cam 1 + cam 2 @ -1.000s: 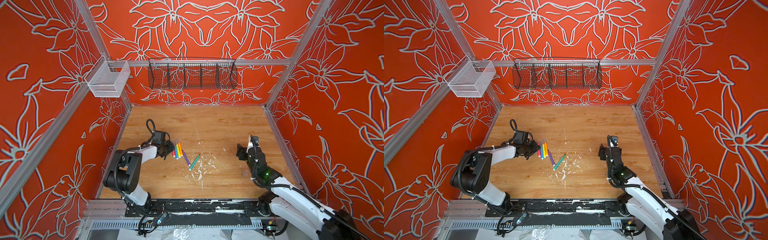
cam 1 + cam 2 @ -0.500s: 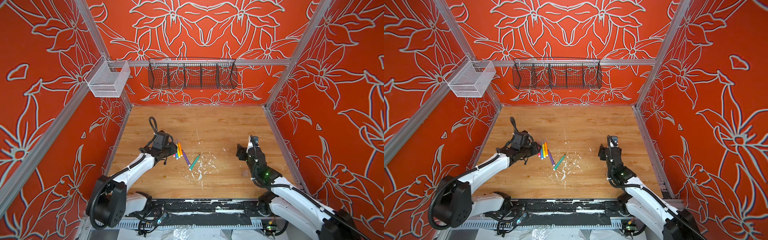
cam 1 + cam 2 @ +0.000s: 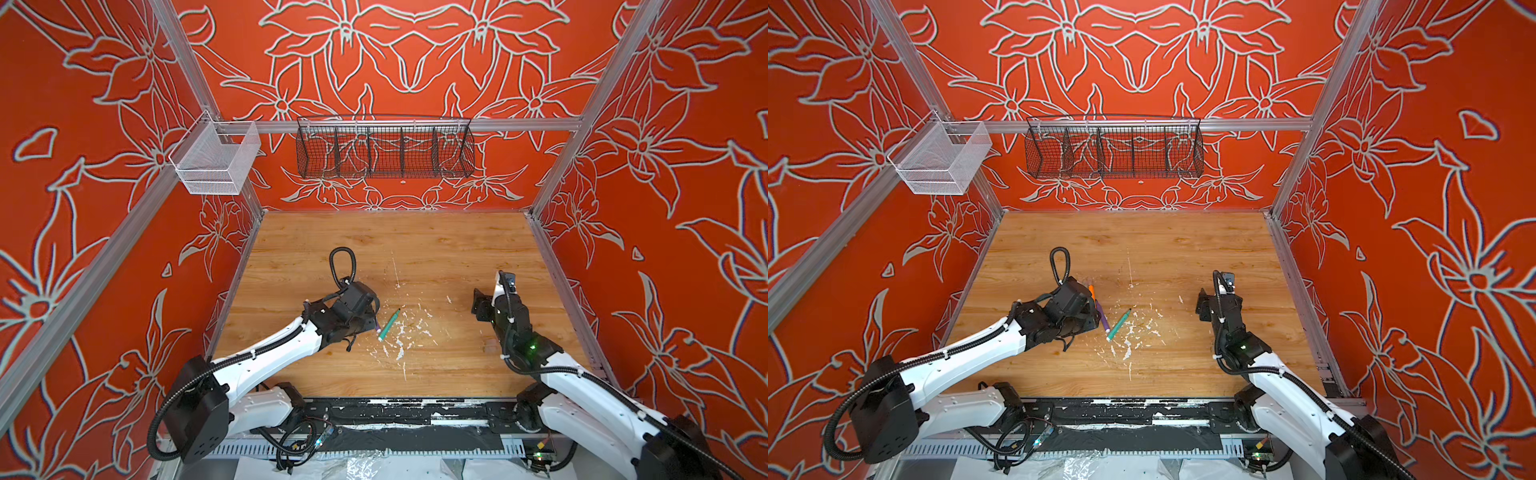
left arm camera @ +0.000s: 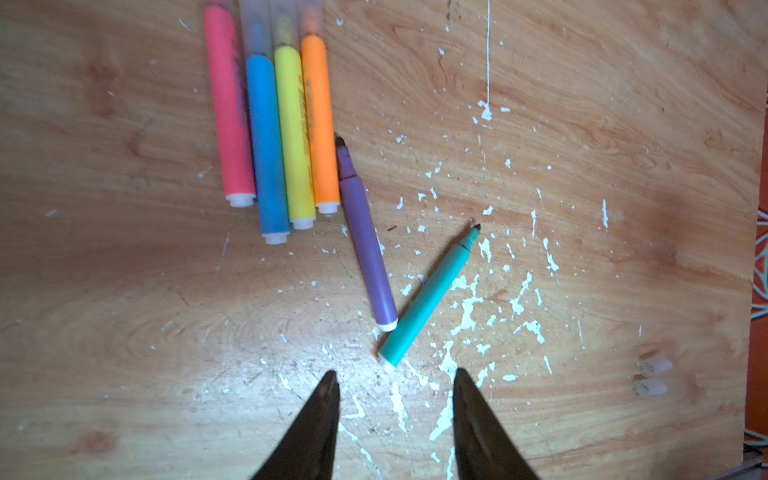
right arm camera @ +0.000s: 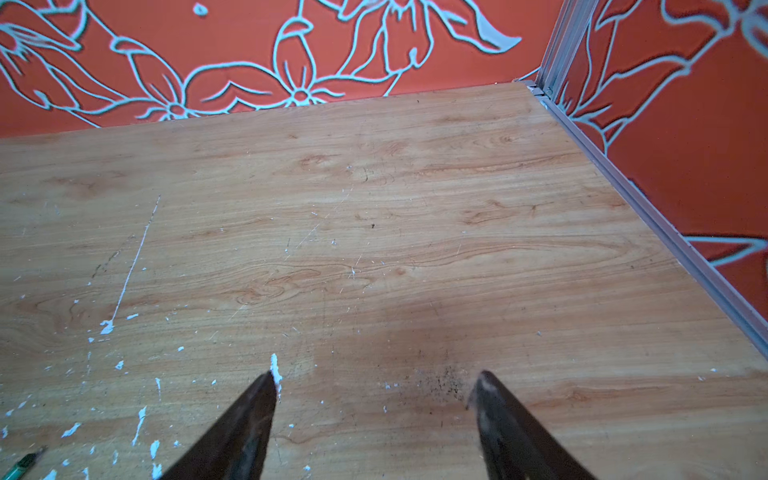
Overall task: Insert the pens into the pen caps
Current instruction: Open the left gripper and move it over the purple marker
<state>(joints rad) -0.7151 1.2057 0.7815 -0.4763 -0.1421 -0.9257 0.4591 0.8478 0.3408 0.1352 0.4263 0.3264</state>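
The left gripper moves down next, turns into line with the purple pen and straddles the middle of the pen's body (image 3: 1101, 316) (image 4: 368, 246), as it lies uncapped below my open fingers.
In the left wrist view, pink (image 4: 228, 112), blue (image 4: 266, 141), yellow (image 4: 293, 133) and orange (image 4: 320, 120) pens lie side by side, each with a clear cap on its far end. A purple pen (image 4: 368, 249) and a green pen (image 4: 428, 297) lie uncapped, forming a V. Two loose pen caps (image 4: 650, 376) lie apart near the wall. My left gripper (image 4: 395, 376) is open and empty, just short of the green pen's blunt end. In both top views the left wrist (image 3: 353, 307) covers most pens. My right gripper (image 5: 376, 380) hangs open over bare wood.
White flecks (image 3: 401, 332) litter the wooden table (image 3: 415, 257) around the green pen (image 3: 388, 324). A black wire basket (image 3: 384, 147) and a white mesh bin (image 3: 216, 162) hang on the walls. An aluminium rail (image 5: 665, 232) edges the table by my right gripper (image 3: 478, 305).
My left arm has stretched out and swung right, bringing its wrist over the row of pens. Its jaws have opened wider. The right arm has not moved.
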